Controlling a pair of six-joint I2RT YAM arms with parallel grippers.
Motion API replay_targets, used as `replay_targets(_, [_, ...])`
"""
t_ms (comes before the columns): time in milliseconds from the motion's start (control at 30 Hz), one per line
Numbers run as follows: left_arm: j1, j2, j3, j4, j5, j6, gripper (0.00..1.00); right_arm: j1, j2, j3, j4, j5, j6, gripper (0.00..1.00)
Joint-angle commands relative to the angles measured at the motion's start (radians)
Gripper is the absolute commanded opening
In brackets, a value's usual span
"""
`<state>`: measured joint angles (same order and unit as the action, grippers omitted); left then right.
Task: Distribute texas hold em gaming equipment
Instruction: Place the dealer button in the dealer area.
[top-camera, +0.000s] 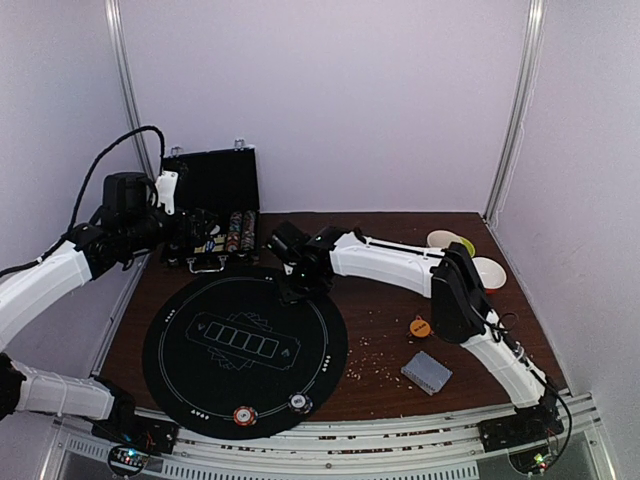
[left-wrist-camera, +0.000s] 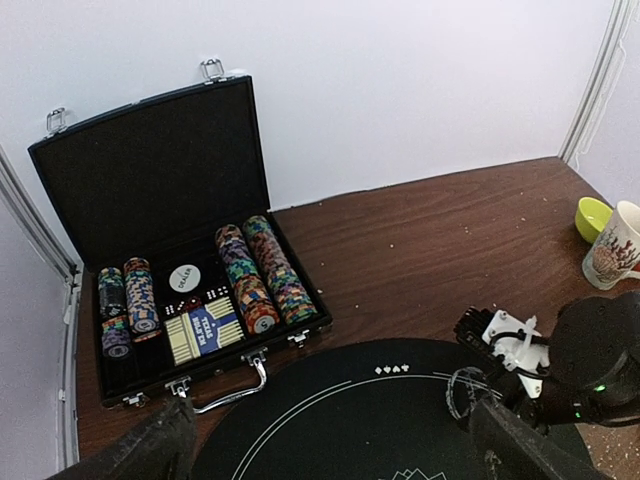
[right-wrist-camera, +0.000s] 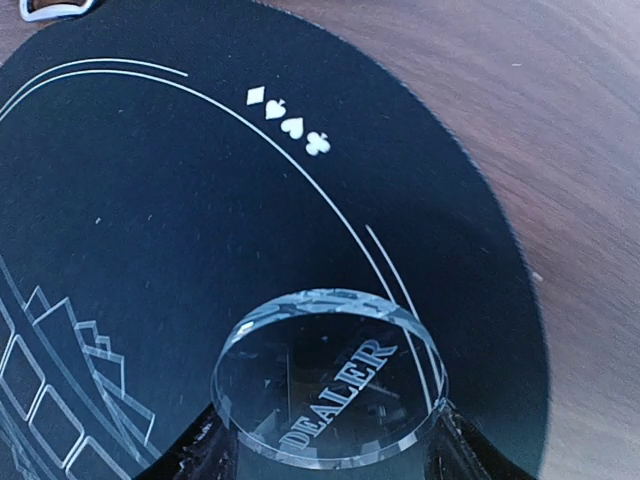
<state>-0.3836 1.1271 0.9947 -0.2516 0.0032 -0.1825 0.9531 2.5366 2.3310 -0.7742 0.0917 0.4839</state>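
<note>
I will move my right gripper slightly toward the mat's middle next and lower the disc inside the curved white line (top-camera: 283, 302), because the disc is still hanging above the mat.
My right gripper (top-camera: 296, 290) is shut on a clear round disc engraved DEALER (right-wrist-camera: 330, 380), held at its edges just above the far rim of the black round mat (top-camera: 200, 300). The disc also shows in the left wrist view (left-wrist-camera: 462, 392). A grey-blue deck of cards (top-camera: 427, 372) and an orange disc (top-camera: 419, 327) lie on the table to the right. A red-white disc (top-camera: 245, 415) and a black-white disc (top-camera: 297, 403) sit on the mat's near edge. My left gripper (top-camera: 190, 245) is open and empty, near the case. No blue disc shows.
An open black case (left-wrist-camera: 160, 190) with chip rows (left-wrist-camera: 265, 270) stands at the back left, its handle toward the mat. A white patterned mug (top-camera: 490, 272) and a yellow-green bowl (top-camera: 455, 242) stand at the back right. Crumbs are scattered right of the mat.
</note>
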Motion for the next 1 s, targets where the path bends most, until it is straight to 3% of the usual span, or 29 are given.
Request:
replay_targets(0, [-0.005,0.007,-0.007,0.021,0.006,-0.009,0.98,0.003,0.056,0.069,0.063,-0.013,0.006,0.23])
replay_targets(167, [-0.005,0.011,-0.004,0.021,0.010,-0.008,0.98,0.007,0.097,0.080,0.075,0.015,0.016,0.26])
replay_targets(400, [-0.004,0.007,-0.009,0.023,0.006,-0.005,0.98,0.012,0.129,0.082,0.137,0.039,0.015,0.47])
replay_targets(433, [-0.004,0.005,-0.008,0.023,0.005,-0.005,0.98,0.013,0.129,0.082,0.137,0.041,0.014,0.55])
replay_targets(533, [-0.005,-0.002,-0.013,0.023,0.002,-0.002,0.98,0.011,0.105,0.082,0.135,0.021,-0.005,0.97])
replay_targets(800, [-0.005,-0.017,-0.006,0.026,-0.015,0.012,0.98,0.010,-0.147,0.025,0.084,-0.075,-0.139,1.00])
replay_targets(967, [-0.005,-0.026,-0.014,0.046,-0.007,0.015,0.98,-0.022,-0.478,-0.333,0.048,-0.030,-0.186,1.00])
